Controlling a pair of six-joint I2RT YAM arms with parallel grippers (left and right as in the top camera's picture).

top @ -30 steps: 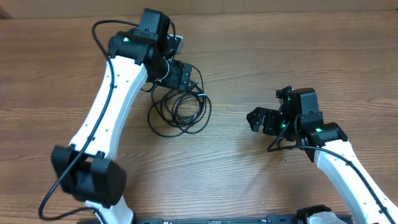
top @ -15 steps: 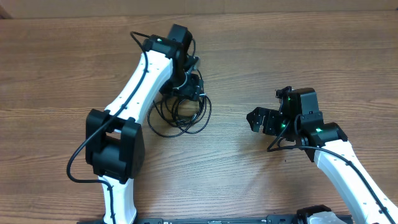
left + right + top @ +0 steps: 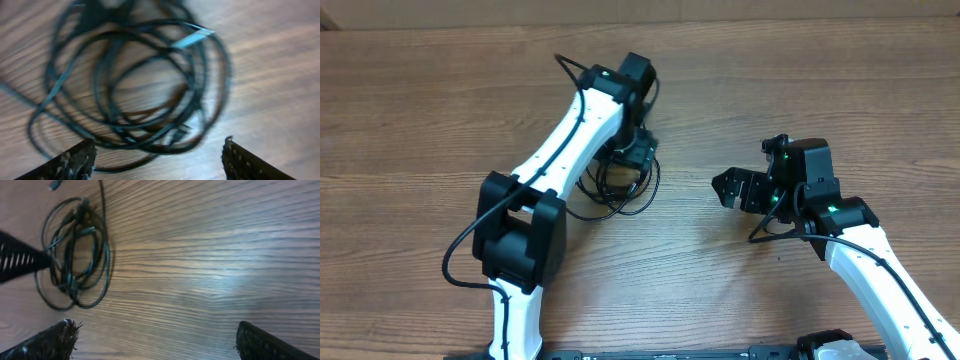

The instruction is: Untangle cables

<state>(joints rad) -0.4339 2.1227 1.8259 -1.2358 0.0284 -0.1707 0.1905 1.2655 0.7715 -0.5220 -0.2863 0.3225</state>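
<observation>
Only bare wood is between my right gripper's open fingers, so next it goes left in the overhead view, down onto the tangle's edge facing it.
The cables point(image 3: 620, 185) are a tangle of thin black cords lying in loops on the wooden table, partly under my left arm in the overhead view. My left gripper point(image 3: 638, 152) hovers over the tangle's top right edge. It is open: in the left wrist view its two fingertips point(image 3: 155, 160) stand wide apart with the blurred coil point(image 3: 130, 85) just beyond them. My right gripper point(image 3: 732, 189) is open and empty, to the right of the tangle. In the right wrist view its fingertips point(image 3: 155, 340) frame bare wood, and the cables point(image 3: 75, 255) lie far off at the upper left.
The table point(image 3: 820, 90) is brown wood. My left arm point(image 3: 560, 160) stretches diagonally from the bottom left across the cables. My right arm point(image 3: 870, 270) comes in from the bottom right.
My left arm has swung to the right, and its gripper has moved from the tangle's upper left to its upper right. My right gripper has shifted slightly left.
</observation>
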